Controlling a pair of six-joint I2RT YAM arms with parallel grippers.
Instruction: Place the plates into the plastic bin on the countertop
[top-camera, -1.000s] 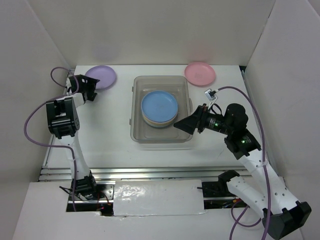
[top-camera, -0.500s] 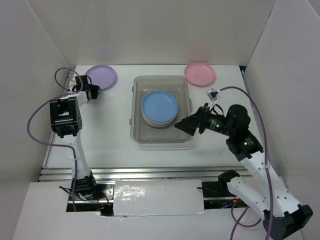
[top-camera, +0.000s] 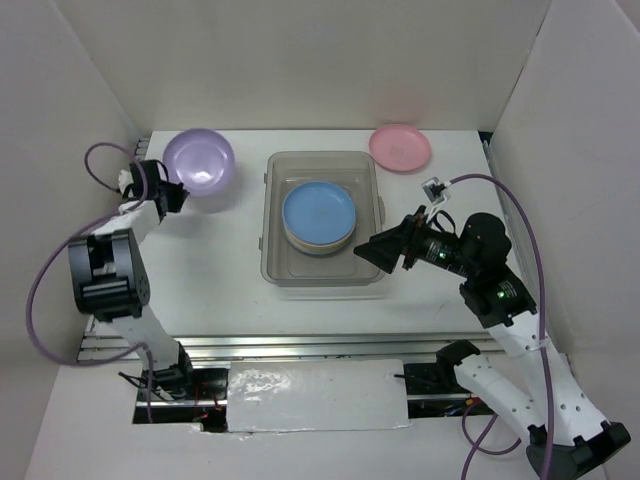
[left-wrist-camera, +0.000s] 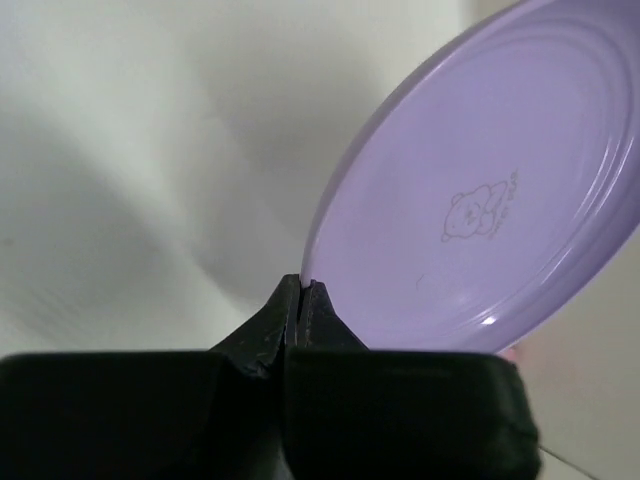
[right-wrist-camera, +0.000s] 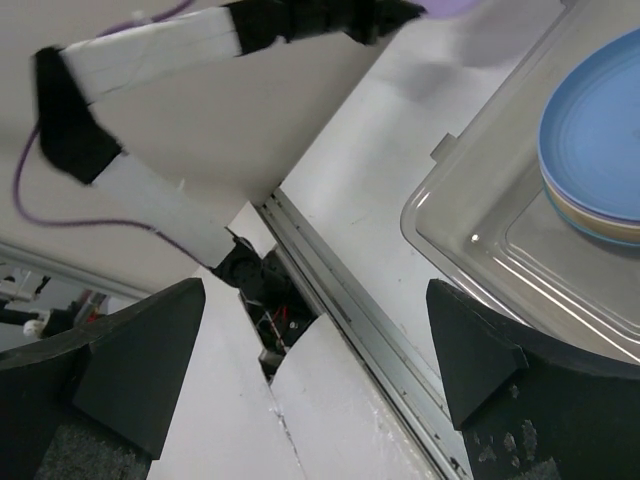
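Note:
The blue plate topping the bin's stack (top-camera: 319, 212) is to the right of my left gripper in the top view, so next I need to carry the lilac plate (top-camera: 199, 158) across onto it and let go.
A lilac plate (top-camera: 199, 158) is lifted and tilted at the back left of the countertop (top-camera: 210, 270). My left gripper (top-camera: 172, 196) is shut on its rim; in the left wrist view the fingertips (left-wrist-camera: 300, 300) pinch the edge of the lilac plate (left-wrist-camera: 480, 210). The clear plastic bin (top-camera: 272, 262) sits mid-table and holds a stack of plates with a blue plate (top-camera: 319, 214) on top. A pink plate (top-camera: 400, 147) lies flat at the back right. My right gripper (top-camera: 375, 249) hovers open over the bin's right front corner, holding nothing. In the right wrist view the bin (right-wrist-camera: 470, 235) and blue plate (right-wrist-camera: 590, 140) show at right.
White walls enclose the table on the left, back and right. A metal rail (top-camera: 300, 345) runs along the front edge. The left arm (right-wrist-camera: 180, 50) crosses the top of the right wrist view.
My left gripper has shut on the lilac plate's rim and raised it off the table, tilting it. The right arm has drifted slightly right, still open.

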